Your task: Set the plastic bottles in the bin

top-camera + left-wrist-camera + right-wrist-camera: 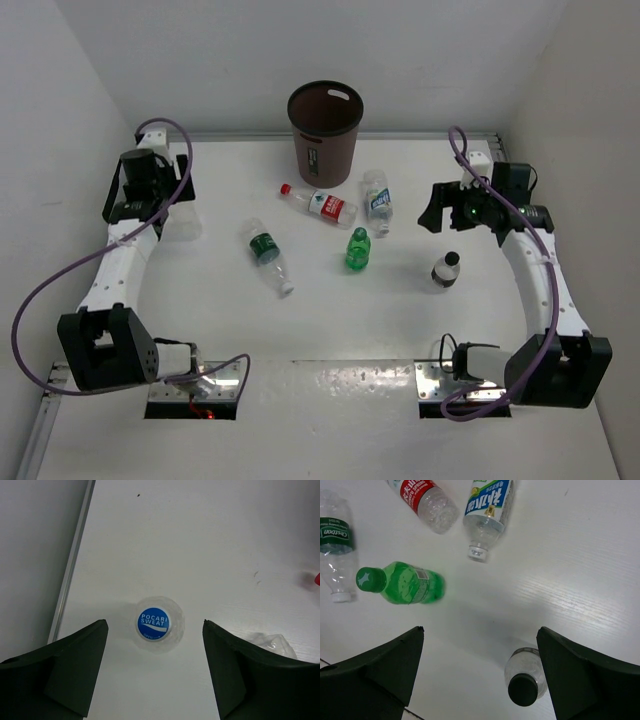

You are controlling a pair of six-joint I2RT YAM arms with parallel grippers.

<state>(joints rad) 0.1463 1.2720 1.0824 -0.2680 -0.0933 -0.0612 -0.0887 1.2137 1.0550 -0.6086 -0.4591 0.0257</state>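
Observation:
The right gripper moves to the left in the top view next, lowers and closes on the bottle's green cap (361, 234) (371, 579), since the green bottle stands upright.
The dark brown bin (325, 130) stands at the back centre. In front of it lie the red-white labelled bottle (318, 204) (422, 497), the blue-white labelled bottle (377, 200) (487, 510) and the dark-green labelled clear bottle (268, 256) (335, 550). The green bottle (358, 250) (402, 582) stands upright. The short dark-labelled bottle (446, 270) (522, 675) stands upright below my right gripper (440, 212) (481, 630), close to its right finger. That gripper is open and empty. My left gripper (160, 212) (155, 630) is open and empty above a clear upright bottle with a blue cap (153, 623) (185, 222).
White walls close in the table on the left, right and back. A metal rail (75, 560) runs along the left table edge. Part of a clear bottle (272, 644) and a red cap (317, 578) show at the right of the left wrist view.

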